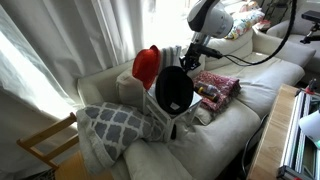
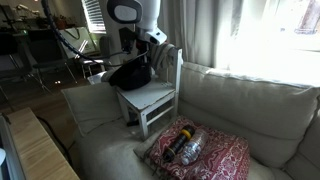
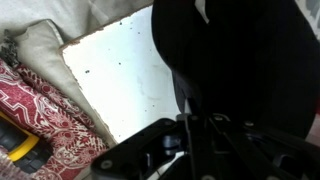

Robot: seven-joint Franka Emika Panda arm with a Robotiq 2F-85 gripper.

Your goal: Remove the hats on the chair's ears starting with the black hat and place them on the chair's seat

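Observation:
My gripper holds the black hat [image 2: 130,75] just above the chair's seat. Next it should move down toward the bare part of the seat by the cushion and release the hat.
The black hat [image 2: 130,75] hangs from my gripper [image 2: 148,58], just above the chair's seat [image 2: 150,97]. The gripper looks shut on the hat's edge. In the wrist view the black hat [image 3: 240,60] fills the right side, beside the seat [image 3: 120,80], with my gripper [image 3: 195,140] dark against it. The small white chair [image 2: 172,70] stands on the cream sofa. In an exterior view the black hat [image 1: 174,90] hangs in front of the chair back below the gripper [image 1: 188,62], and the red hat [image 1: 147,66] sits on the other ear.
A red patterned cushion [image 2: 205,155] with a dark-and-yellow object [image 2: 185,148] on it lies on the sofa beside the chair. A grey-white patterned pillow [image 1: 110,125] lies on the chair's other side. A natural-wood chair frame [image 1: 45,140] stands off the sofa's end.

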